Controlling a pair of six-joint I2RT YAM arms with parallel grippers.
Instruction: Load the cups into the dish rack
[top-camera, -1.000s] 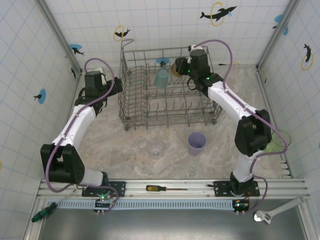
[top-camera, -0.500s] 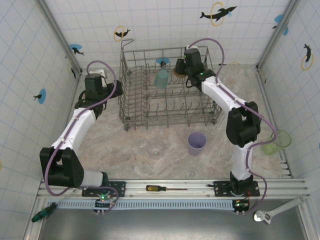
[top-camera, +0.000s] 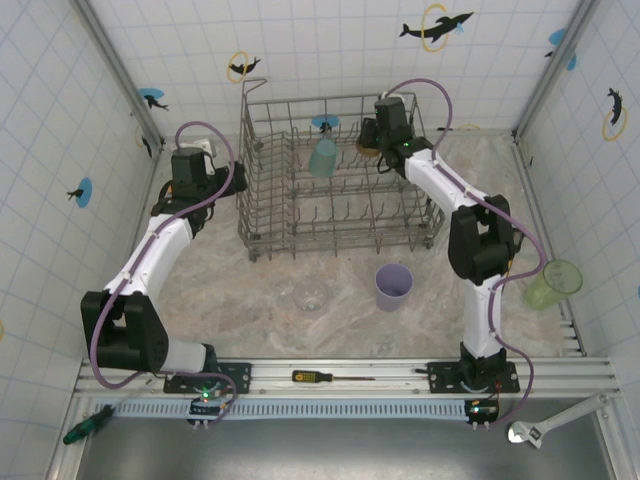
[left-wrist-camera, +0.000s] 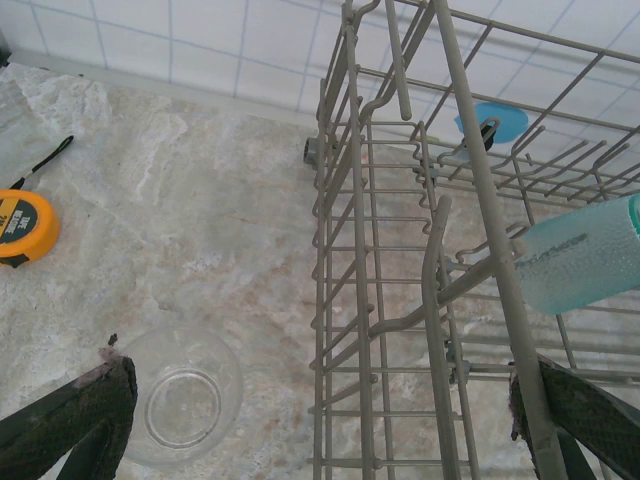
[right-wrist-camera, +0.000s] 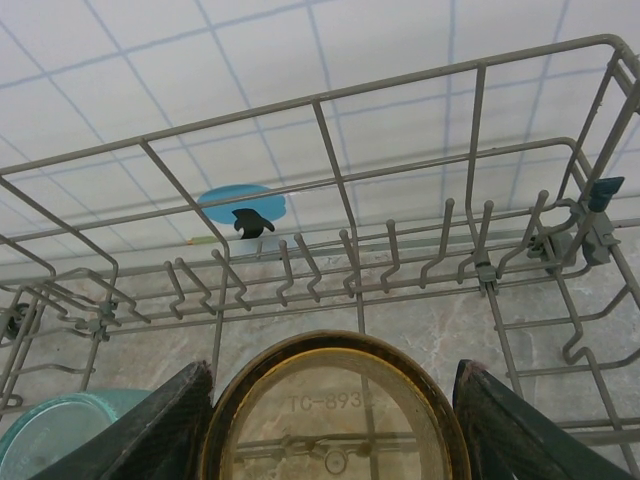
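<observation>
My right gripper comes down to the empty rack spot beside the teal cup (top-camera: 322, 156) below next, easing toward that cup, and releases the amber-brown cup there.
The grey wire dish rack (top-camera: 300, 215) stands at the back of the table. A teal cup (top-camera: 322, 156) (left-wrist-camera: 585, 262) lies tilted inside it. My right gripper (top-camera: 370, 138) (right-wrist-camera: 335, 445) hangs over the rack's back right part, shut on an amber-brown cup (right-wrist-camera: 335, 415) whose base faces the camera. My left gripper (top-camera: 238, 178) (left-wrist-camera: 330, 445) is open over the rack's left wall (left-wrist-camera: 350, 250), holding nothing. A clear cup (left-wrist-camera: 185, 395) stands on the table just left of that wall. In front of the rack stand a lavender cup (top-camera: 393, 286) and another clear cup (top-camera: 310, 296). A pale green cup (top-camera: 551, 284) sits at the far right.
An orange tape measure (left-wrist-camera: 25, 226) lies on the table left of the rack, near the back wall. A screwdriver (top-camera: 312, 377) rests on the front rail, a wrench (top-camera: 545, 425) and a green-handled tool (top-camera: 85, 425) lie below it. Tiled walls close in three sides.
The right arm's elbow has swung in towards the rack, uncovering the pale green cup, while its gripper stays over the rack's back right with the amber-brown cup. The left arm barely moved.
</observation>
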